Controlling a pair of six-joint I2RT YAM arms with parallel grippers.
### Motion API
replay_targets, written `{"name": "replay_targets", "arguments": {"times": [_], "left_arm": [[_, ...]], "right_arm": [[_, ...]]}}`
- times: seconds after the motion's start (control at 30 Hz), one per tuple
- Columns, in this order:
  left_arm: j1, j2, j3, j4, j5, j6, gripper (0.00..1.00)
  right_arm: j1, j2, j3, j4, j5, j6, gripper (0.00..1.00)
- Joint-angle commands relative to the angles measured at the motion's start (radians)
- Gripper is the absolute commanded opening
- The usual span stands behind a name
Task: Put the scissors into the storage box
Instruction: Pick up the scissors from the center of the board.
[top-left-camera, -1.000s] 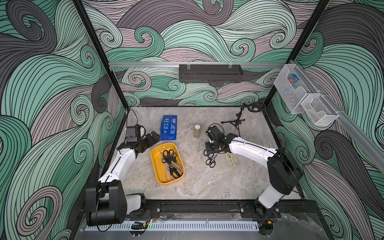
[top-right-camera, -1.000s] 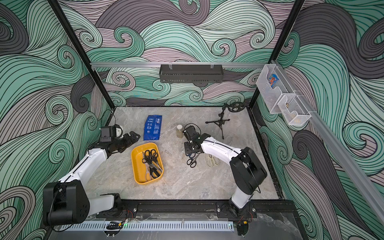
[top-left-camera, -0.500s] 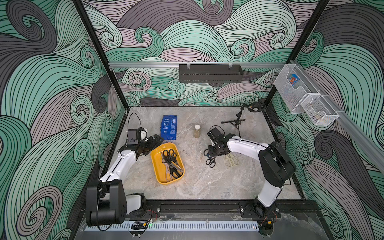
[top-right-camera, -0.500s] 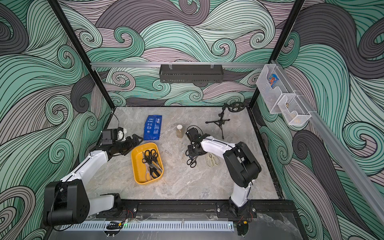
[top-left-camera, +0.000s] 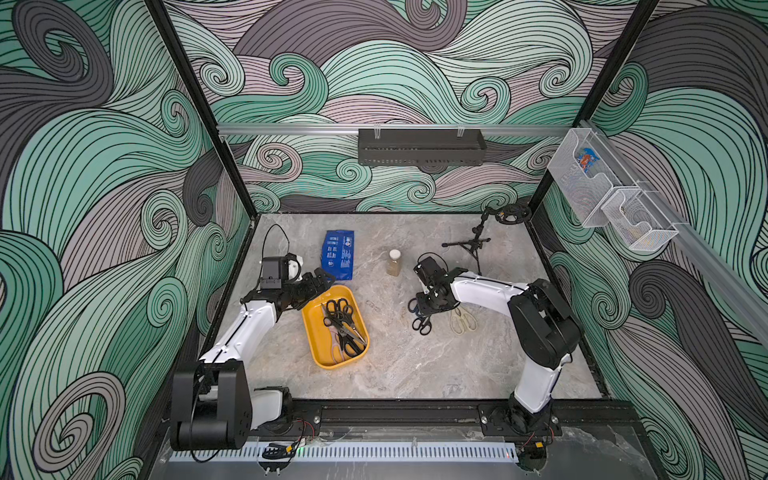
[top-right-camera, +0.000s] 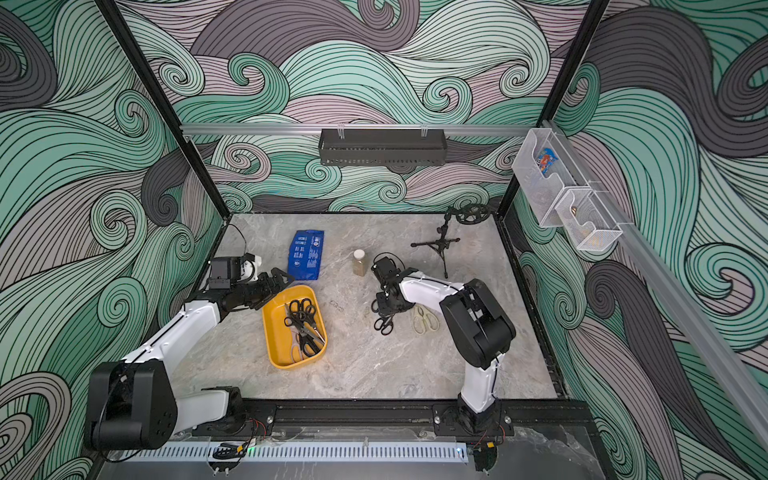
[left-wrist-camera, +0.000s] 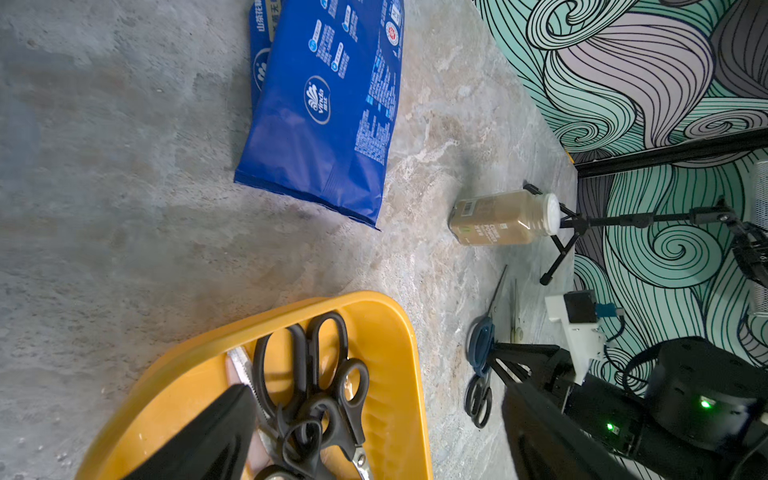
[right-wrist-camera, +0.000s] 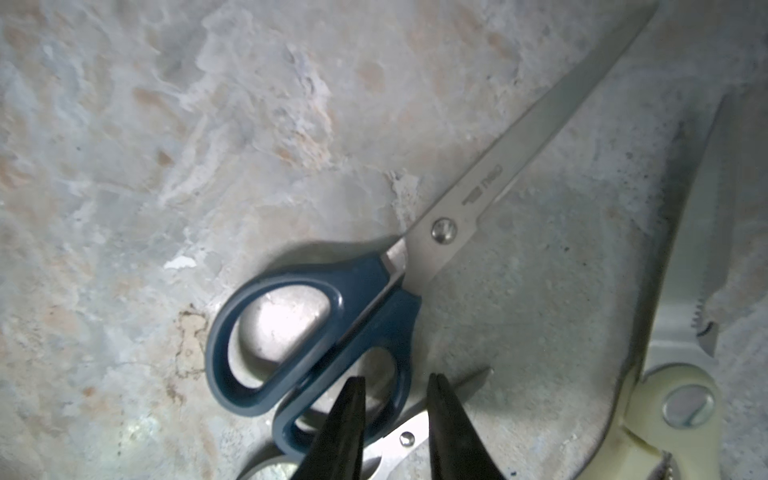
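Observation:
My right gripper stays low next and draws its fingers together on the small blue loop's outer rim (right-wrist-camera: 403, 387) between them, as one is inside the loop.
The yellow storage box (top-left-camera: 315, 330) (top-right-camera: 275, 328) holds several black-handled scissors (top-left-camera: 343, 322) (left-wrist-camera: 316, 374). My left gripper (top-left-camera: 322, 282) (left-wrist-camera: 374, 415) hovers open and empty over the box's far left corner. To the right, three pairs lie on the table: blue-handled scissors (right-wrist-camera: 374, 299), small black scissors (top-left-camera: 422, 325) (top-right-camera: 384, 325) and cream shears (top-left-camera: 463, 321) (right-wrist-camera: 665, 415). My right gripper (top-left-camera: 424, 305) (right-wrist-camera: 395, 382) is down on the blue handles, narrowly open. One finger is inside the small loop and one outside. The scissors lie flat.
A blue pack (top-left-camera: 338, 259) and a small bottle (top-left-camera: 394, 262) stand behind the box. A black mini tripod (top-left-camera: 469, 245) is at the back right. A black bin (top-left-camera: 419, 147) hangs on the back wall and white mesh baskets (top-left-camera: 602, 191) on the right wall.
My left gripper has shifted only slightly at the box's far corner. The right arm's elbow has shifted while its gripper stayed over the blue scissors, jaws slightly wider.

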Motion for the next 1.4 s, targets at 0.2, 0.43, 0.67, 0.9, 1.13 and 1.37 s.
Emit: {"name": "replay_targets", "arguments": {"times": [0.2,0.43,0.67,0.9,1.13,1.37], "left_arm": [[-0.010,-0.016,0.023,0.010,0.011,-0.003,0.97],[-0.010,-0.013,0.033,0.004,0.004,0.002,0.97],[-0.010,-0.003,0.036,0.005,0.004,-0.001,0.97],[-0.010,0.002,0.041,0.010,-0.002,-0.004,0.97],[0.013,0.022,0.063,0.002,-0.052,-0.003,0.97],[0.105,0.041,0.072,0.006,-0.069,-0.004,0.97]], "right_arm": [[-0.010,0.067,0.021,-0.015,0.011,-0.019,0.28],[-0.010,0.107,0.013,-0.013,0.007,-0.028,0.17],[-0.010,0.123,0.018,-0.010,0.015,-0.041,0.04],[-0.019,0.094,0.036,-0.001,0.015,-0.051,0.00],[-0.043,-0.035,0.077,-0.005,0.006,-0.066,0.00],[-0.050,-0.176,0.070,-0.033,-0.013,-0.063,0.00]]}}
